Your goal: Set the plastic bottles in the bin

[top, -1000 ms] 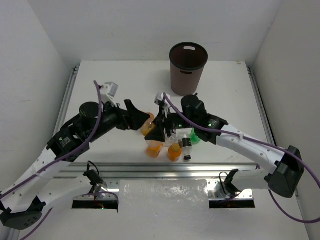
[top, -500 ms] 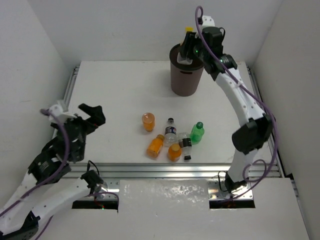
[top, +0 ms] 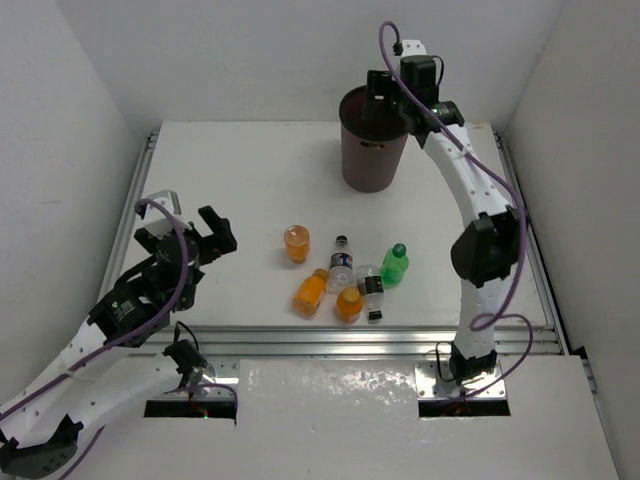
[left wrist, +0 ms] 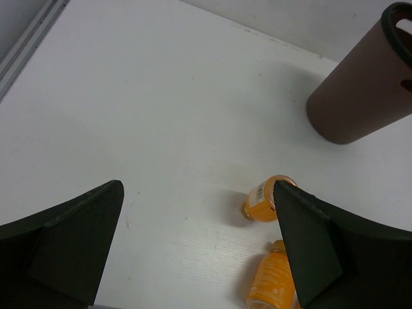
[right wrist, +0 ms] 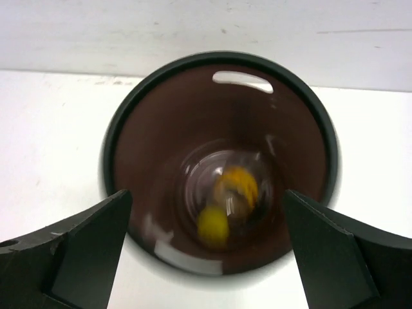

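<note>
My right gripper moves back and down around the green bottle's end with the cap next, since the bottle is still outside the bin [top: 374, 150].
The dark brown bin [top: 374, 150] stands at the back of the table. My right gripper [top: 381, 92] hangs open right over its mouth. In the right wrist view the open fingers [right wrist: 206, 193] frame the bin's rim [right wrist: 111, 145], and a blurred clear bottle with a yellow cap [right wrist: 226, 207] is down inside. On the table are three orange bottles [top: 296, 243] [top: 311, 291] [top: 349, 303], two clear dark-capped ones [top: 342, 262] [top: 371, 290] and a green one [top: 394, 265]. My left gripper [top: 221, 232] is open and empty, left of them. Its wrist view [left wrist: 197, 188] shows two orange bottles [left wrist: 261, 205] [left wrist: 270, 287].
White walls close in the table on the left, back and right. A metal rail [top: 330, 335] runs along the near edge, just in front of the bottles. The bin [left wrist: 360, 96] also shows at the upper right of the left wrist view.
My right arm went from the bottle cluster up to the bin, opened, and the yellow-capped bottle dropped in. My left arm pulled back from the bottles to the left.
</note>
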`<state>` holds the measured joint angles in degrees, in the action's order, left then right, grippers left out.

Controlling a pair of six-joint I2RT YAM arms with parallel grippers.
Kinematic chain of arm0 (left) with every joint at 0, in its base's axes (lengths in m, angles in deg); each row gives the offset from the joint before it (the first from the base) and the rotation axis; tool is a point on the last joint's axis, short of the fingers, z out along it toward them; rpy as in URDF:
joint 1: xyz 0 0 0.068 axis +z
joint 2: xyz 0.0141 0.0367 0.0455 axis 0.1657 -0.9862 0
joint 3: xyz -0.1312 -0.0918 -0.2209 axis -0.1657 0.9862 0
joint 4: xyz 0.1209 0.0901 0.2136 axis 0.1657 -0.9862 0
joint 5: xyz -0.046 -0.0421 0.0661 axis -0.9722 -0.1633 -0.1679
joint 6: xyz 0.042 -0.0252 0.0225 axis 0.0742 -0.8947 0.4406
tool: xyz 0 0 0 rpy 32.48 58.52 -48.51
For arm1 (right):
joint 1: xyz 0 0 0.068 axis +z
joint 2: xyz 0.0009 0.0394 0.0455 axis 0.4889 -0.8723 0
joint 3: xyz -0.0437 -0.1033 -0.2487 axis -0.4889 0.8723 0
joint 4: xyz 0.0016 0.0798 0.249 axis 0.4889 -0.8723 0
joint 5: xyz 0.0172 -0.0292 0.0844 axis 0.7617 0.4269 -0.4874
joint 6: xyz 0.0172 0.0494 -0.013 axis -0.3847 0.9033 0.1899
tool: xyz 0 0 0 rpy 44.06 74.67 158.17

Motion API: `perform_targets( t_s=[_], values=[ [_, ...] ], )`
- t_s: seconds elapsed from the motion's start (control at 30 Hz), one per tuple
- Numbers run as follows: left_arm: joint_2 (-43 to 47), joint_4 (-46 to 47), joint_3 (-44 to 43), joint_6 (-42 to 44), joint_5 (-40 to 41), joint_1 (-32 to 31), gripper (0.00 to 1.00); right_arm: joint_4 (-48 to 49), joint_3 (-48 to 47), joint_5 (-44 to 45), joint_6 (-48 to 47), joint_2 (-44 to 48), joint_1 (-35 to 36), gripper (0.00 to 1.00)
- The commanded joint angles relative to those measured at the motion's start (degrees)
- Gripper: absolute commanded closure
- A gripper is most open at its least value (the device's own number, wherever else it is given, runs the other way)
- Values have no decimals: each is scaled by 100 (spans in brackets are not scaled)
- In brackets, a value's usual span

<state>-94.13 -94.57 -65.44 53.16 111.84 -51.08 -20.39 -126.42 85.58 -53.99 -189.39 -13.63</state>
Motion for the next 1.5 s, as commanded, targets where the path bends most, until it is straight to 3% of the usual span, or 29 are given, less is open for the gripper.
perform_targets(
  t_s=[0.0, 0.13, 0.23, 0.5, 0.7, 0.77, 0.8, 1.03, 1.23, 1.47],
  values=[
    [69, 290, -58, 181, -136, 49, 0, -205, 570, 82, -105, 1622, 141, 1],
    [-10, 325, -40, 234, -232, 128, 0, -488, 3587, 117, 168, 3554, 395, 1],
    [-132, 387, -31, 295, -434, 172, 0, -549, 4962, 48, 388, 4068, 694, 1],
    [-440, 334, -58, 348, -663, 216, 0, -646, 6469, 65, 783, 4473, 1292, 3],
    [-511, 352, -40, 374, -725, 216, 0, -436, 6979, 240, 810, 4333, 1345, 6],
    [-537, 360, -40, 383, -742, 216, 0, -443, 7007, 197, 810, 4228, 1337, 14],
    [-546, 352, -49, 392, -742, 216, 0, -461, 7007, 162, 836, 4201, 1345, 22],
    [-607, 369, -23, 427, -751, 216, 0, -593, 7156, 336, 968, 4613, 1354, 51],
    [-660, 378, -22, 462, -786, 234, 0, -742, 6727, 758, 758, 4807, 1354, 68],
    [-669, 387, -14, 462, -778, 234, 0, -559, 5541, 987, 161, 4641, 1337, 71]
  ],
)
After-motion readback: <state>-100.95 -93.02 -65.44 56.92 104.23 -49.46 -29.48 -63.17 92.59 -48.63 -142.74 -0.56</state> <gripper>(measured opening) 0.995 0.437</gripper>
